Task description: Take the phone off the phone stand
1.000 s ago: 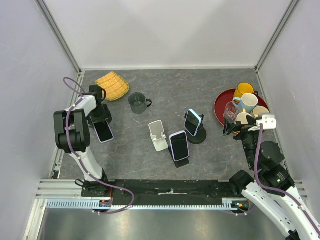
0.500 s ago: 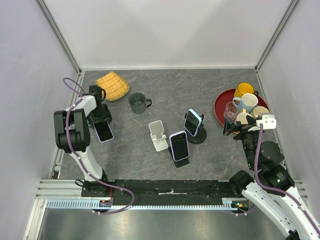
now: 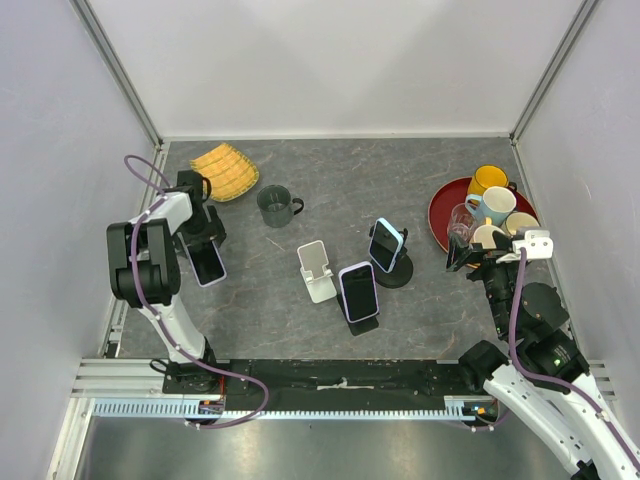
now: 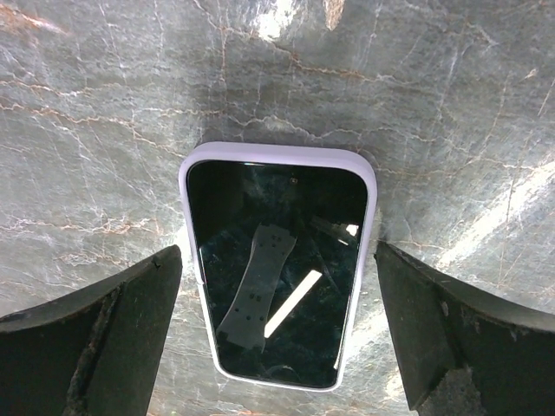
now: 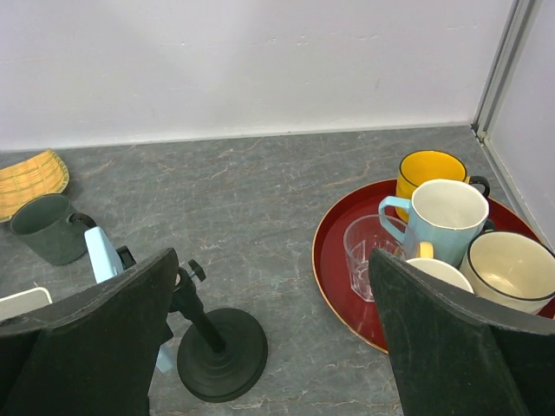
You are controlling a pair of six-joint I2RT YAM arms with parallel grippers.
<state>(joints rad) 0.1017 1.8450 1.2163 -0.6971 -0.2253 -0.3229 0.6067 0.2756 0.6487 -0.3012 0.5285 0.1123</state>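
Right of my left gripper in the top view, the second lilac phone (image 3: 358,290) still occupies its black stand. The gripper swings across to the second phone's edge nearest the white stand next.
A phone in a lilac case (image 4: 277,264) lies flat, screen up, on the grey table at the left (image 3: 208,264). My left gripper (image 4: 276,256) is open over it, with one finger on each side and a gap between each finger and the case. An empty white phone stand (image 3: 318,270) sits mid-table. Beside it, a second lilac phone (image 3: 358,290) leans on a black stand. A light blue phone (image 3: 386,244) is on a round-based black stand (image 5: 221,354). My right gripper (image 5: 273,260) is open and holds nothing. It hovers at the right by the red tray (image 3: 466,258).
A red tray (image 5: 334,260) at the right holds a yellow mug (image 5: 431,169), a light blue mug (image 5: 447,212), a cream mug (image 5: 512,264) and a clear glass (image 5: 368,251). A dark mug (image 3: 275,205) and a yellow woven dish (image 3: 225,170) stand at the back left.
My left gripper's jaws have spread wider and stand off the lilac phone, which stays flat on the table. The right arm has not moved.
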